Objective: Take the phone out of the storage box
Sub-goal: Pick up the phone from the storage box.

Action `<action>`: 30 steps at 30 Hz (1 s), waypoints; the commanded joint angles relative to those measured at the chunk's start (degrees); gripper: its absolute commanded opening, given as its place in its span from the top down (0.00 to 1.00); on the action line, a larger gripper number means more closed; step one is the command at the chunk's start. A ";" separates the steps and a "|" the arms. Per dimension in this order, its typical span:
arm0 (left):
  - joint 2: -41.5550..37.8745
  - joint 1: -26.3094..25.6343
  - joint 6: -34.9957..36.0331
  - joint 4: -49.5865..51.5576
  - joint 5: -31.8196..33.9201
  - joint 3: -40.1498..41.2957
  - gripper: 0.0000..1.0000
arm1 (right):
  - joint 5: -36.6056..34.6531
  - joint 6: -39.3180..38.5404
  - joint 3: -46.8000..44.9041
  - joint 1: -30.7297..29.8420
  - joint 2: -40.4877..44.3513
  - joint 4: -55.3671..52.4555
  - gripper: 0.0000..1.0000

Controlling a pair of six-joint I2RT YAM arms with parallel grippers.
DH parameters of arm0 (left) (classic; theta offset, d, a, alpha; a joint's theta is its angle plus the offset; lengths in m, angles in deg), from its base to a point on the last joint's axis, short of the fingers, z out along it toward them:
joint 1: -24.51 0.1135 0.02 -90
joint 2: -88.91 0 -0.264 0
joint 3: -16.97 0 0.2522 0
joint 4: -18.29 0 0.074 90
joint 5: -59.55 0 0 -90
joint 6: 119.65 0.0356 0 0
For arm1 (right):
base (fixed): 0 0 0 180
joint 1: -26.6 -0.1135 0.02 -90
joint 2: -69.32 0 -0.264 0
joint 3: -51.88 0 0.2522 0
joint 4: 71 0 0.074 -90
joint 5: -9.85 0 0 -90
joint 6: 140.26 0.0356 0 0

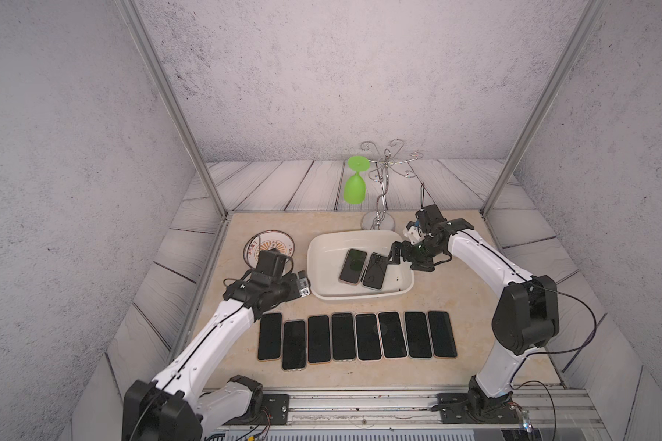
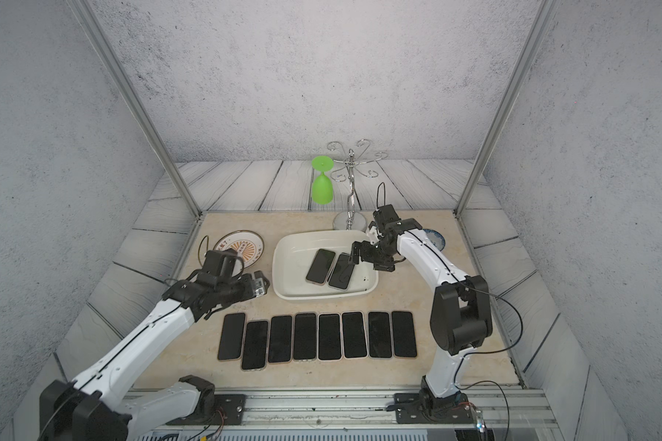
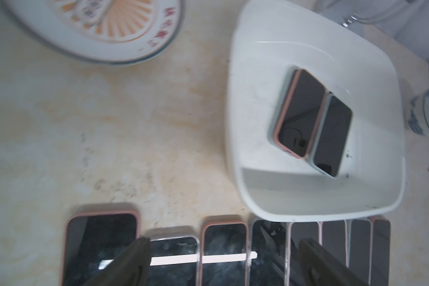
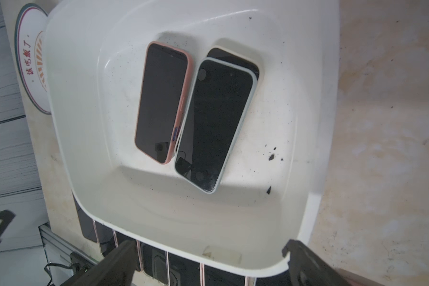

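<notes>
I need to move my left gripper outward over the rim of the box next, then down astride the long sides of the pink-cased phone [image 1: 353, 266] [image 3: 300, 113]. That phone lies nearer than the pale one.
The white storage box [image 1: 323, 263] stands mid-table in both top views. On its floor lie a pink-cased phone [image 1: 353, 266] and a pale-cased phone [image 1: 375, 272], side by side, screens up. In the right wrist view the pale phone [image 4: 213, 123] rests on another phone [image 4: 235, 58] that shows only at one end. My right gripper [image 1: 392, 256] hangs open over the box's right part, just right of the pale phone, holding nothing. My left gripper [image 3: 223, 260] is open and empty, left of the box [image 3: 245, 123] and above the far ends of a row of phones.
Several phones [image 1: 356, 336] lie in a row on the table in front of the box. An orange-patterned plate [image 1: 270, 244] sits behind my left arm. A green glass [image 1: 355, 183] hangs from a metal stand [image 1: 381, 191] behind the box. A blue-and-white bowl [image 2: 434, 238] stands at the right.
</notes>
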 commanded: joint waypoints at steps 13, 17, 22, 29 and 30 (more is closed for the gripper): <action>50.02 -9.68 17.86 12.73 -1.61 -49.02 0.02 | -0.58 0.83 -1.17 6.35 3.08 1.79 0.01; 55.82 -9.78 19.07 14.19 -0.22 -54.12 0.02 | 0.63 -0.19 -1.60 6.33 2.98 2.03 0.01; 60.60 -9.94 19.06 14.65 0.91 -56.60 0.02 | 1.83 -0.96 -2.25 6.35 2.37 2.37 0.01; 65.46 -10.64 17.95 13.99 2.63 -57.48 0.02 | 2.80 -2.13 -2.98 6.32 1.36 2.14 0.01; 65.88 -10.64 17.82 13.91 2.79 -57.48 0.02 | 2.86 -2.33 -3.07 6.29 1.31 2.12 0.01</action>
